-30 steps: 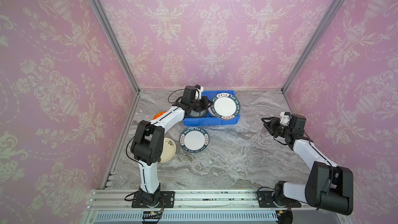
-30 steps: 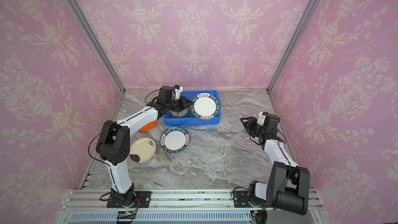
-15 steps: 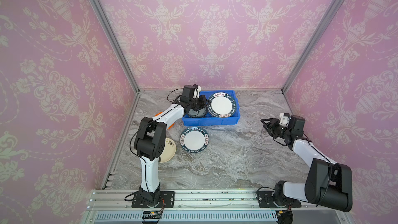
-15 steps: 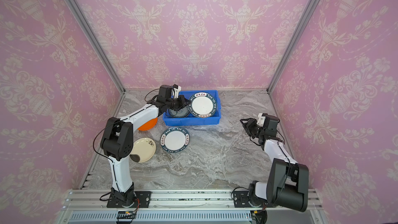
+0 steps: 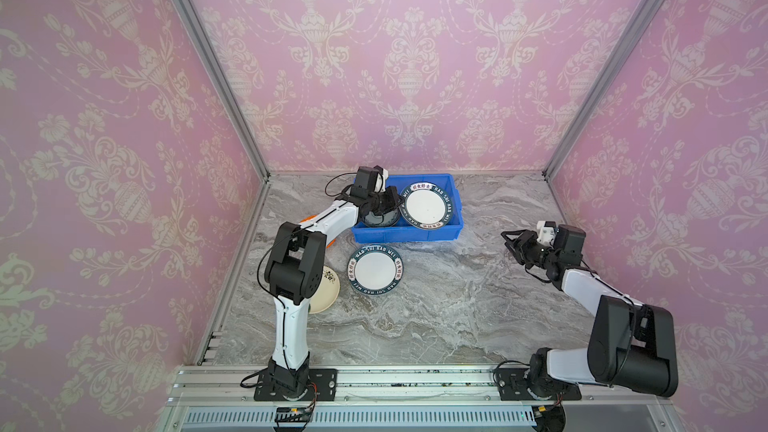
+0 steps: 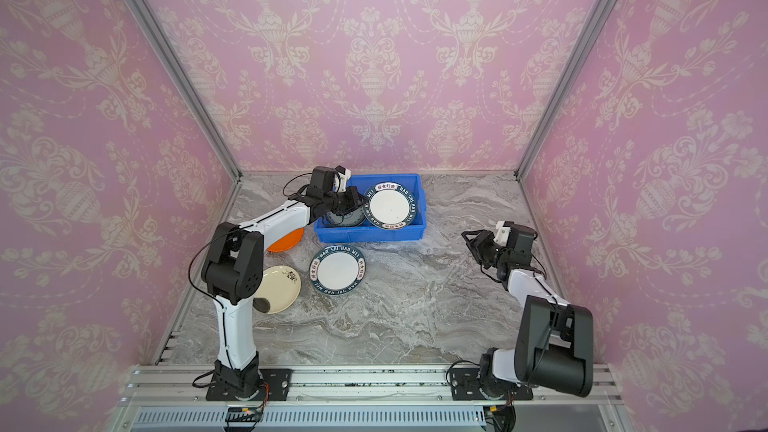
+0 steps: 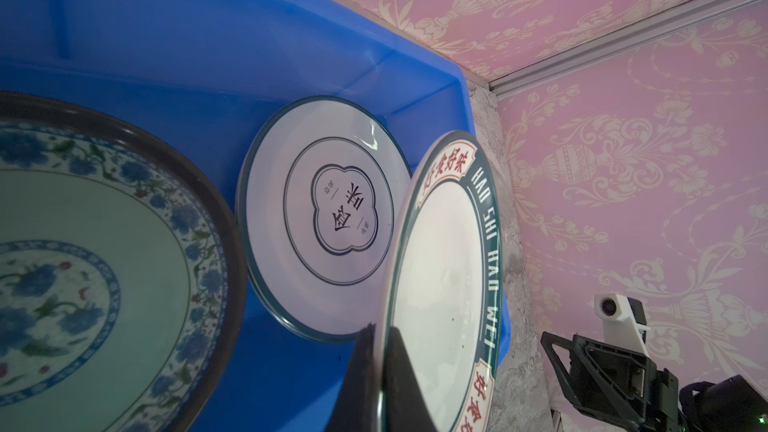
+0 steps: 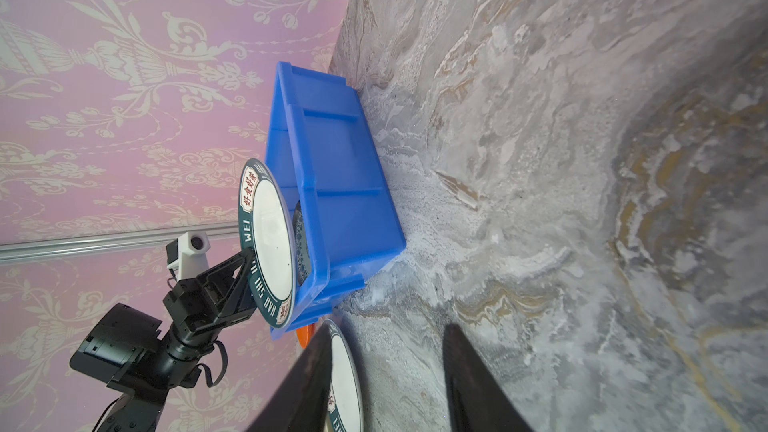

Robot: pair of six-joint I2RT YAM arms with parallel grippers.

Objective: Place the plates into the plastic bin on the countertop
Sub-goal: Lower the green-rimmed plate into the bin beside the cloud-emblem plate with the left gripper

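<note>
The teal-lettered plate is still hanging tilted above, so I should lower it next with my left gripper into the bin onto the plate with a centre emblem (image 7: pixel 328 218) and let go of the teal-lettered plate's rim.
The blue plastic bin (image 5: pixel 415 235) (image 6: pixel 370 236) stands at the back of the countertop (image 5: pixel 457 305). My left gripper (image 5: pixel 392 202) (image 7: pixel 380 334) is shut on the rim of a white plate with a teal lettered rim (image 5: pixel 424 205) (image 7: pixel 440 276), held tilted over the bin's right half. Under it in the bin lies a white plate with a centre emblem (image 7: pixel 328 218). A blue-patterned plate (image 7: pixel 83 268) (image 5: pixel 380 219) lies in the left half. My right gripper (image 5: pixel 510 246) (image 8: pixel 386 328) hovers open and empty to the right of the bin.
A second teal-rimmed plate (image 5: pixel 375 270) (image 6: pixel 337 270) lies on the countertop in front of the bin. A cream floral plate (image 6: pixel 278 288) and an orange plate (image 6: pixel 286 239) lie at the left, partly under the left arm. Pink walls close three sides.
My left gripper has carried the teal-rimmed plate slightly to the left over the bin. The right arm has barely moved.
</note>
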